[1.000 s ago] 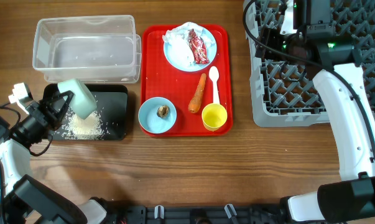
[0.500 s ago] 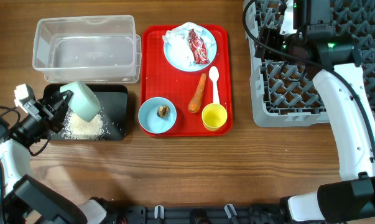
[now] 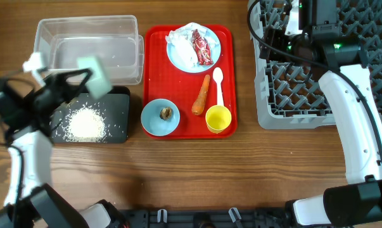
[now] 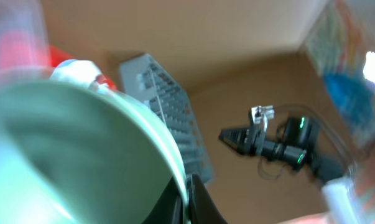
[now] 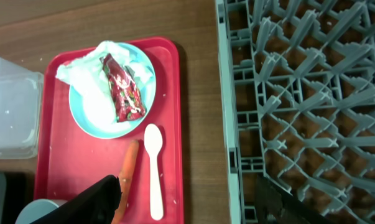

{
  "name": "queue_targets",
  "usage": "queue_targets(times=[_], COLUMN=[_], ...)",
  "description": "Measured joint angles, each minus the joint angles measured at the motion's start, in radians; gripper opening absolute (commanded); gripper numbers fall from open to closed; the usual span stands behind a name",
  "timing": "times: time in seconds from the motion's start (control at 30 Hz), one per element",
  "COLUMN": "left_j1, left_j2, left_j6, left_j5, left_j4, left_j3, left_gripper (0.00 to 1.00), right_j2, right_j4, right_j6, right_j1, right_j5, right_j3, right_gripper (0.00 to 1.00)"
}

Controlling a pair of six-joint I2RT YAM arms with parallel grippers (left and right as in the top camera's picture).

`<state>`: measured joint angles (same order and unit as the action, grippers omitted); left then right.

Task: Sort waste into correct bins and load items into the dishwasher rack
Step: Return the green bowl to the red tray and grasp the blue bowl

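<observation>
The bowl has its rice (image 3: 86, 123) out, so the robot's left gripper will next turn the bowl upright as it carries it across to the red tray, lower it and release it onto the bare patch beside the carrot.
My left gripper (image 3: 76, 79) is shut on the rim of the pale green bowl (image 3: 94, 76) and holds it tipped up above the black tray (image 3: 120, 101); the bowl fills the left wrist view (image 4: 69, 155). A pile of white rice (image 3: 86, 123) lies in the tray. The clear tub (image 3: 86, 31) stands behind it. On the red tray, the light-blue plate (image 3: 178, 57) carries the napkin (image 3: 180, 38) and red wrapper (image 3: 202, 49). The carrot (image 3: 201, 95), spoon (image 3: 218, 85), yellow cup (image 3: 218, 119) and light-blue bowl (image 3: 154, 123) with a brown lump (image 3: 166, 113) lie nearby. My right gripper (image 5: 187, 199) is open high over the grey rack (image 3: 368, 101).
The red serving tray (image 3: 152, 82) lies mid-table between the bins and the rack. The right arm's white link (image 3: 358, 133) crosses the rack's front edge. Bare wooden table runs along the front.
My left gripper has lifted the green bowl up and back from the black tray, toward the clear tub. The rice pile stays in the tray. The right arm has not moved.
</observation>
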<state>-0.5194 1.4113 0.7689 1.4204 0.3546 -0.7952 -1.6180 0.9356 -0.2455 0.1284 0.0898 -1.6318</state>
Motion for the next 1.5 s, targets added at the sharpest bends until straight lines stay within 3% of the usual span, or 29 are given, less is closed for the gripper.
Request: queue_targets(times=[0.03,0.1,0.27,0.37,0.47,0.53,0.67,0.87,0.9,0.93,0.97,1.0,1.13,1.2,1.4,1.5], left_j1=[0.117,0.233,0.513,0.663,0.811,0.93,1.033,1.033,1.033,1.033,1.033,1.033,1.033,1.033,1.033,1.033], left_j2=[-0.039,-0.077,-0.069,-0.069,-0.064,-0.032,0.13,0.315,0.315,0.315,0.315,0.315,0.315,0.309,0.187,0.209], left_j6=[0.053,0.091,0.087,0.044,-0.084,-0.263,-0.487,-0.578,-0.582,-0.585,-0.586,-0.596,-0.6,-0.6,-0.6,-0.6], left_j5=[-0.05,-0.119,-0.495,-0.802,-1.092,-1.315,-1.497,-1.532,-1.534,-1.536,-1.537,-1.54,-1.544,-1.544,-1.418,-1.349], left_j4=[0.154,0.224,0.108,0.047,-0.107,-0.127,-0.144,-0.246,-0.265,-0.291,-0.317,-0.343,-0.329,-0.422,-0.991,-1.123], left_j3=[-0.012,-0.016,-0.016,-0.017,-0.06,-0.118,-0.139,-0.139,-0.14,-0.14,-0.14,-0.14,-0.143,-0.187,-0.39,-0.384], left_gripper=[0.04,0.04,0.04,0.04,0.04,0.04,0.04,0.05,0.16,0.42,0.57,0.63,0.72,0.67,0.57,0.53], right_j2=[0.0,0.0,0.0,0.0,0.0,0.0,0.0,0.0,0.0,0.0,0.0,0.0,0.0,0.0,0.0,0.0], right_j4=[0.0,0.0,0.0,0.0,-0.002,-0.001,-0.001,0.001,0.0,0.0,0.0,0.001,0.0,0.002,0.006,0.005], right_j6=[0.0,0.0,0.0,0.0,0.0,0.0,0.0,0.0,0.0,0.0,0.0,0.0,0.0,0.0,0.0,0.0], right_j1=[0.0,0.0,0.0,0.0,0.0,0.0,0.0,0.0,0.0,0.0,0.0,0.0,0.0,0.0,0.0,0.0], right_j5=[0.0,0.0,0.0,0.0,0.0,0.0,0.0,0.0,0.0,0.0,0.0,0.0,0.0,0.0,0.006,0.007], right_j3=[0.0,0.0,0.0,0.0,0.0,0.0,0.0,0.0,0.0,0.0,0.0,0.0,0.0,0.0,0.0,0.0], right_gripper=[0.72,0.72,0.72,0.72,0.73,0.73,0.73,0.73,0.73,0.73,0.73,0.73,0.73,0.73,0.76,0.76])
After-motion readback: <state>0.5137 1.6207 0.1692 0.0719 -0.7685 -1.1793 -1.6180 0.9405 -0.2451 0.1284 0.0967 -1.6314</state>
